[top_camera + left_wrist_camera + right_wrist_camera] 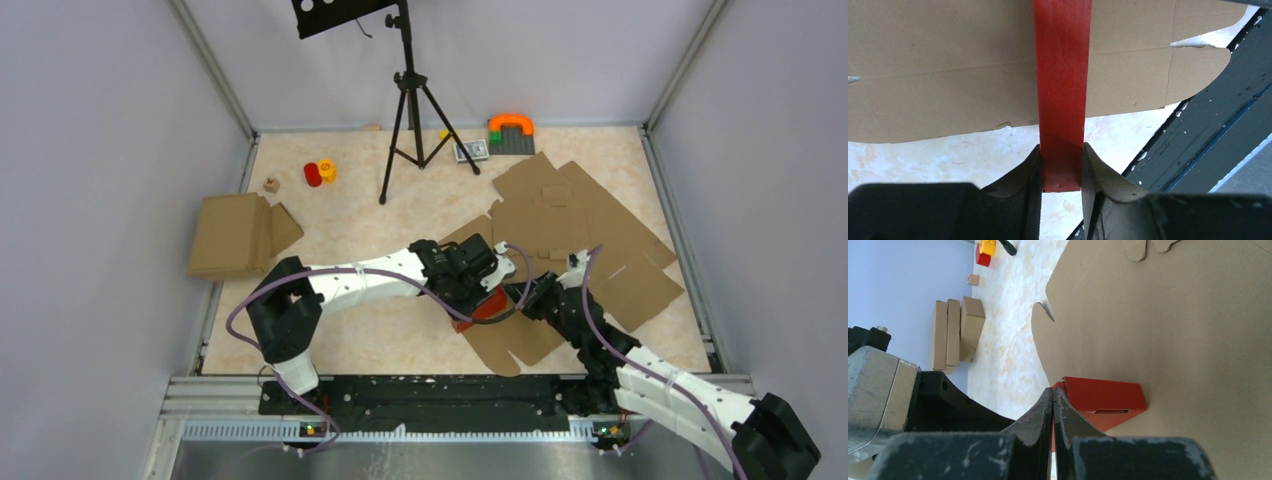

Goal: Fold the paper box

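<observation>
The folded brown cardboard lies to the left of my left gripper in the top view, so I will lift that gripper, carry the box onto the cardboard and let it go.
The paper box is a small bright red card box near the table's front middle, over a brown cardboard sheet. My left gripper is shut on it. In the left wrist view a narrow red face of the box runs up from between the fingers of the left gripper, which press on both its sides. My right gripper is at the box's right end. In the right wrist view the right gripper has its fingers pressed together at the box's near corner, with a thin red edge between them.
Large flat brown cardboard cut-outs spread over the right half of the table. Folded brown cardboard lies at the left edge. A black tripod stands at the back middle, with red and yellow blocks to its left and a grey toy plate to its right.
</observation>
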